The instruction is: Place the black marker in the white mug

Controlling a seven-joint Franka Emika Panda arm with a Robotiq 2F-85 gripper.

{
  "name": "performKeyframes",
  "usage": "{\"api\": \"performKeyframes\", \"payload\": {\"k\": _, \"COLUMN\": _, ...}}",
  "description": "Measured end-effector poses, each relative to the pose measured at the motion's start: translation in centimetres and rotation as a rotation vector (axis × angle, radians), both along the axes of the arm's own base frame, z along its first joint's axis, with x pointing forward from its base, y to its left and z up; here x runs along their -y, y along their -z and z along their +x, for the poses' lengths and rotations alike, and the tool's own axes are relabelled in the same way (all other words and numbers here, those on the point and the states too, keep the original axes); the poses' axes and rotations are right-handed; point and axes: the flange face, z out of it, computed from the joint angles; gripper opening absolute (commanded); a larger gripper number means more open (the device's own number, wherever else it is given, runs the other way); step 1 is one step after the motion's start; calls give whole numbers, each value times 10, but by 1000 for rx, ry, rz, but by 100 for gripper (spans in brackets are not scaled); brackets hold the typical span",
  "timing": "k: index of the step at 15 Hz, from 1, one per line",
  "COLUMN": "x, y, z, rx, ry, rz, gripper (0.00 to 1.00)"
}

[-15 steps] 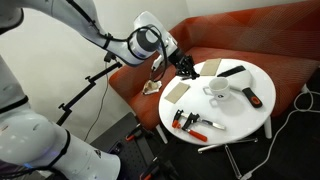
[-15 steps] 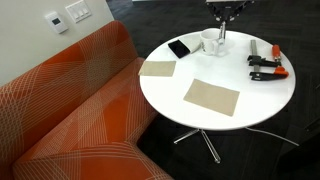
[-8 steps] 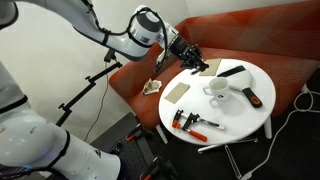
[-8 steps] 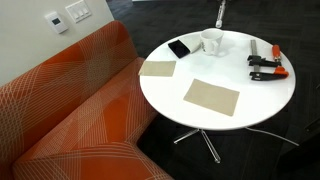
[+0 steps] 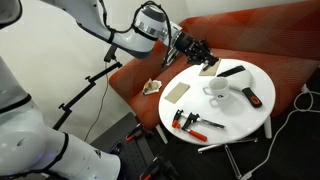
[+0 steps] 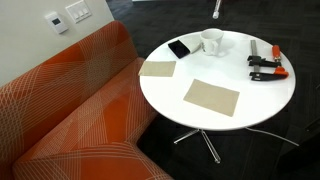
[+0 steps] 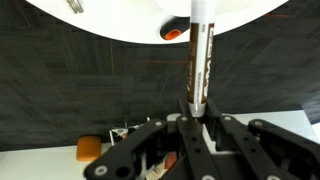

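I have the brown marker above the white mug, so next I need to lower the marker's pale end into the mug.
My gripper is shut on the brown marker, which has a white barrel with a brown label and sticks straight out from the jaws. In an exterior view the gripper hangs in the air over the sofa-side edge of the round white table, left of the white mug. In an exterior view only the marker's tip shows at the top edge, above the mug; the gripper is out of frame there.
On the table lie a black brush with a white head, a red-and-black clamp, and two tan mats. An orange sofa stands beside the table. Cables run on the floor.
The gripper with the marker has risen and left the top of one exterior view. In the other it has moved right, towards the mug. Nothing on the table has moved.
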Motion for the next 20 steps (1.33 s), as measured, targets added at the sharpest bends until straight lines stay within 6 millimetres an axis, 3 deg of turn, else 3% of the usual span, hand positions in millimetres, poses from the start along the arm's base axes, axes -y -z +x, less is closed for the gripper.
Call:
{"api": "performKeyframes", "payload": {"k": 3, "x": -8, "y": 15, "z": 3, "rx": 14, "ry": -2, "rz": -66, "gripper": 5}}
{"api": "performKeyframes", "payload": {"k": 11, "x": -5, "y": 72, "z": 4, "rx": -16, "ry": -1, "rz": -197, "gripper": 5}}
{"api": "performKeyframes", "payload": {"k": 20, "x": 8, "y": 99, "z": 13, "rx": -38, "ry": -12, "rz": -223, "gripper": 5}}
